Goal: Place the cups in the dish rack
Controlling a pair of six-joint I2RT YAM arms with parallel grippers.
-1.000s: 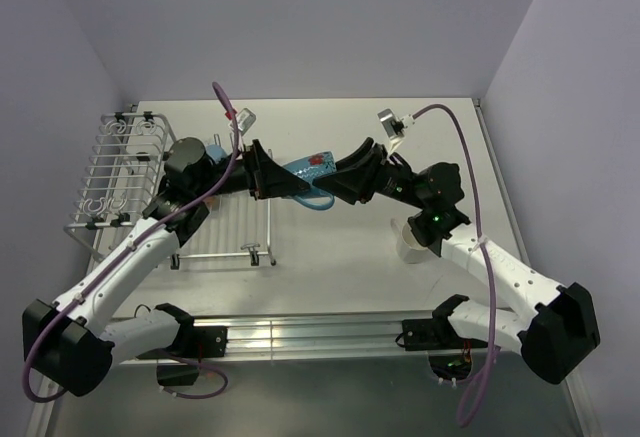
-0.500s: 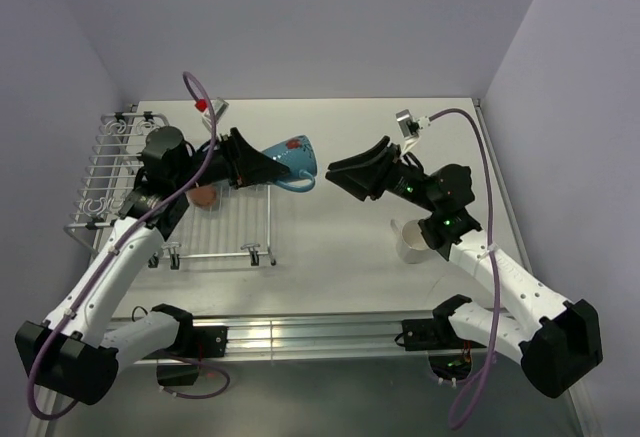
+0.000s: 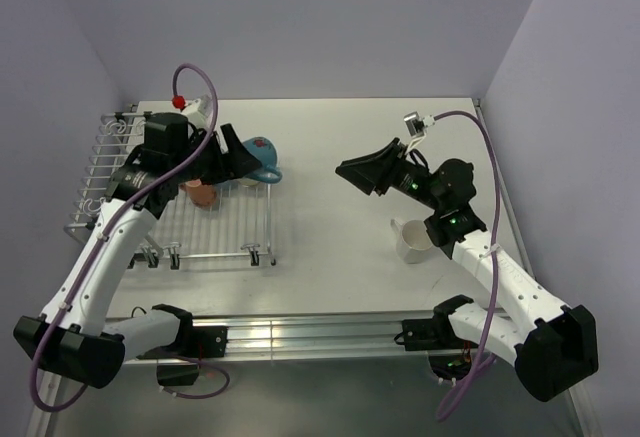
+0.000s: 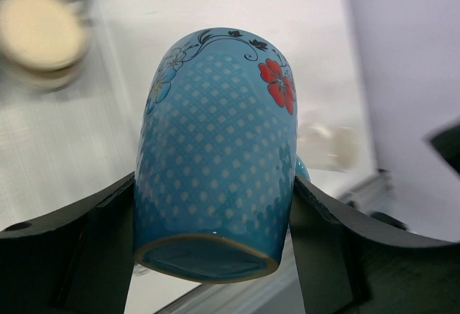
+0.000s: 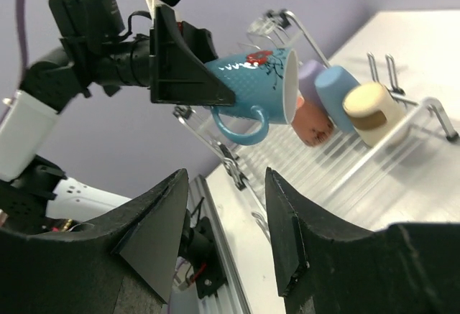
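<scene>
My left gripper moves down to the rack's bare wires beside the salmon cup (image 3: 203, 194) next, tilting the mug's opening toward the rack (image 3: 108, 172), since that spot is empty for the mug's release.
My left gripper (image 3: 238, 154) is shut on a blue dotted mug with a red flower (image 3: 263, 151), held on its side above the dish rack (image 3: 108, 172). In the left wrist view the mug (image 4: 215, 149) fills the space between the fingers (image 4: 72, 246). The right wrist view shows the mug (image 5: 251, 77) above the rack (image 5: 374, 163), where lavender (image 5: 310, 77), mid-blue (image 5: 338, 91), salmon (image 5: 313, 123) and cream (image 5: 370, 105) cups lie. The salmon cup (image 3: 203, 194) shows from above. My right gripper (image 3: 362, 170) is open and empty, well right of the mug. A cream-white cup (image 3: 412, 240) stands on the table under my right arm.
The rack fills the left part of the table, with its near rail and clips (image 3: 255, 250) toward me. Purple cables arc over both arms. White walls close the table at the back and right.
My left gripper has carried the blue mug leftward over the rack. My right gripper has drawn back to the right, away from the mug, with its jaws open.
</scene>
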